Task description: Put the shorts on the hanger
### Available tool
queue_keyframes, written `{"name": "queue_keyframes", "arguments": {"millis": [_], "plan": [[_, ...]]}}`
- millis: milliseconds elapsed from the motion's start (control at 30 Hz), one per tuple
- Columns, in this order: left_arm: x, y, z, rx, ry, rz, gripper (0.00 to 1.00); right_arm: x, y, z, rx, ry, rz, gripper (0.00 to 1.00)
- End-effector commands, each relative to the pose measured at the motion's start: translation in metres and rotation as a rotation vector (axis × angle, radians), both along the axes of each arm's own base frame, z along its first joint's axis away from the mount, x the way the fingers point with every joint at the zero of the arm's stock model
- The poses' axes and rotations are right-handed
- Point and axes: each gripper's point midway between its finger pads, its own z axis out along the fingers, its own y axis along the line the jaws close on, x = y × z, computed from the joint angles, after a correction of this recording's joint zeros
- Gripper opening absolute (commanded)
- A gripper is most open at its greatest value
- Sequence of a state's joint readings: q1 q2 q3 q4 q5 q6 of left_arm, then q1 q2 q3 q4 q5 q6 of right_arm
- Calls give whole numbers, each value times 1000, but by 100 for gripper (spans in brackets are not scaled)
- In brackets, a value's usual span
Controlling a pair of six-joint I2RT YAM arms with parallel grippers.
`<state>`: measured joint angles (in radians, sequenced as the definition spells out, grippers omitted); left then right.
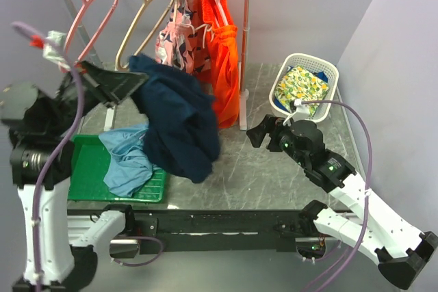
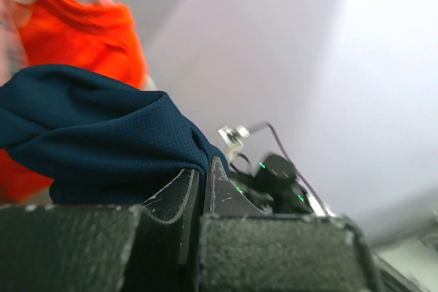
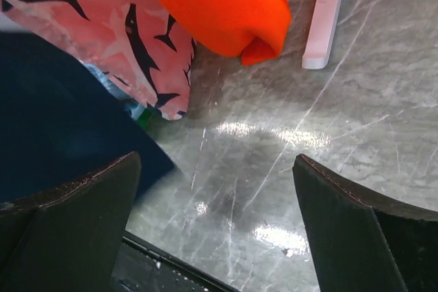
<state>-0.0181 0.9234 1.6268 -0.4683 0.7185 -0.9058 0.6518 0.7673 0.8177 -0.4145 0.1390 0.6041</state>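
Note:
The robot's left gripper will next move the shorts across and down to the clear tabletop below it, to its right in the top view, and let go of them there.
The dark navy shorts hang in the air from my left gripper, which is shut on their upper edge. In the left wrist view the navy fabric is pinched between the closed fingers. The tan hanger hangs on the rail just above and behind the shorts, apart from them. My right gripper is open and empty, low over the table to the right of the shorts. Its view shows the navy shorts at the left.
A pink hanger hangs at the rail's left. Shark-print shorts and orange shorts hang on the rail. Light blue shorts lie on a green tray. A white basket holds patterned cloth. The rack's white post stands beside it.

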Motion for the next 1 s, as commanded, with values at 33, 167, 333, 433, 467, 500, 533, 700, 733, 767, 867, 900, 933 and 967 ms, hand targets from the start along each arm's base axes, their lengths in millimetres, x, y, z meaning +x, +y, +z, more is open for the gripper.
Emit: {"name": "queue_keyframes", "arguments": {"millis": [33,167,333,433,467,500,533,700,733,767,867,900,933,967], "plan": [[-12,-49,15,4,-64,-230,1,6,-7,32,39,-61,-52,100],[-8,-101,-13,19,11,-314,1,2,-17,31,60,-54,-99,100],[-3,-163,-88,97,140,-298,1,-6,-47,21,37,-33,-224,100],[-8,-202,-159,131,250,-327,1,-15,-57,12,41,-13,-251,100],[-16,-219,-206,183,315,-359,1,-18,-60,12,52,-14,-259,100],[-19,-230,-215,163,323,-378,1,-19,-61,9,55,-7,-266,100],[-24,-239,-235,182,352,-398,11,-21,-62,0,45,8,-268,100],[-48,-256,-327,374,453,-388,74,-24,-57,-30,40,79,-261,100],[-48,-245,-342,429,489,-357,76,-23,-55,-41,34,94,-257,100],[-35,-230,-347,456,490,-250,76,-22,-52,-50,26,114,-256,100],[-6,-172,-371,572,551,30,70,-18,-40,-74,17,164,-224,100],[2,-158,-377,597,564,94,66,-16,-33,-79,28,171,-206,100],[7,-146,-381,620,575,136,59,-14,-30,-84,24,181,-197,99],[18,-131,-390,652,586,193,57,-12,-26,-94,3,211,-192,97]]}}
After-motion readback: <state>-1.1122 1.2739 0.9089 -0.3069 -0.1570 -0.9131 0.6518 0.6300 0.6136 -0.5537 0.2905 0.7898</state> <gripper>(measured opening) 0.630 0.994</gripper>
